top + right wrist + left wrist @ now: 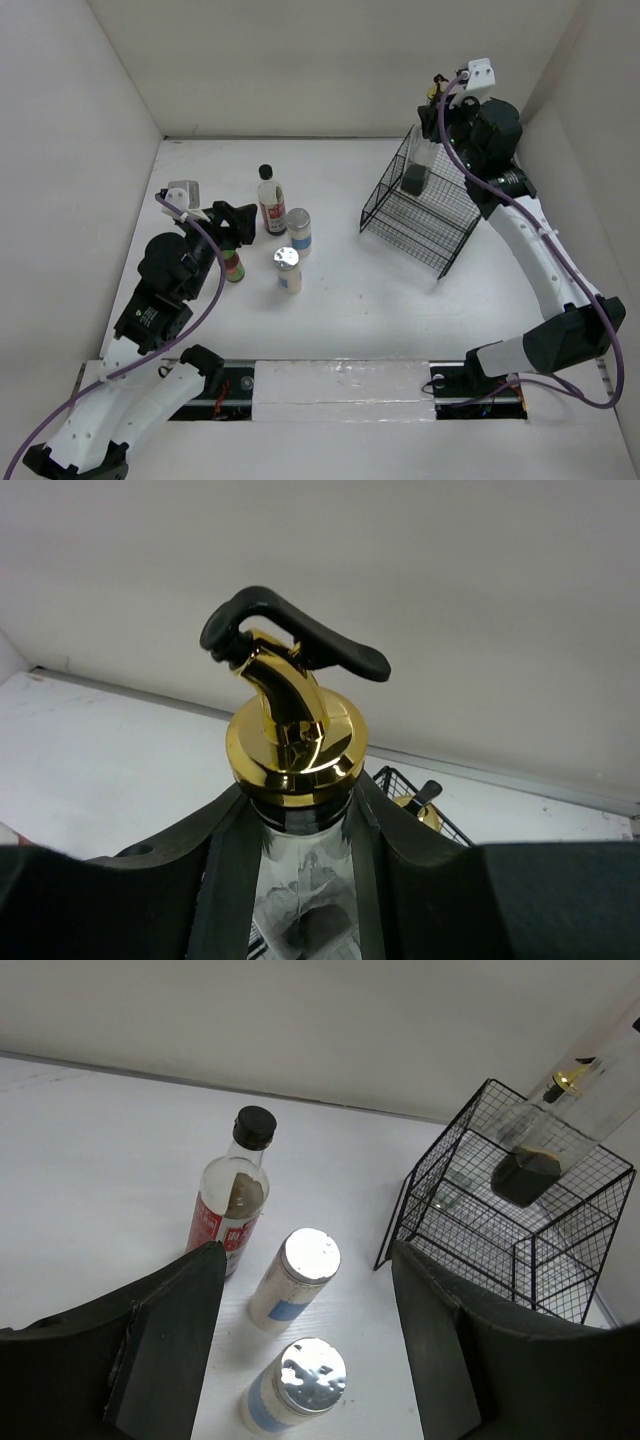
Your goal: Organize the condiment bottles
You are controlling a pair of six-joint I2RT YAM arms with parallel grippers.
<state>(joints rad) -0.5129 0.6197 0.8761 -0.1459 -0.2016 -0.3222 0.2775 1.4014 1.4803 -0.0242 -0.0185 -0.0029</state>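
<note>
The right gripper still holds the bottle above the basket's wire bottom, so next the right gripper lowers the bottle onto it and releases the bottle's neck.
My right gripper (441,108) (300,825) is shut on the neck of a clear bottle with a gold pourer (417,166) (293,742). It holds the bottle tilted over the black wire basket (432,222), dark liquid at its bottom (524,1174). A second gold pourer (419,807) shows in the basket behind. My left gripper (238,222) (308,1280) is open and empty. It hovers by the black-capped red-labelled bottle (271,201) (232,1204) and two silver-lidded jars (298,230) (288,270) (299,1277) (298,1385). The small green-capped bottle (233,266) stands partly under it.
The basket (560,1260) stands at the right back of the white table. White walls enclose the table on the left, back and right. The standing bottles cluster left of centre.
</note>
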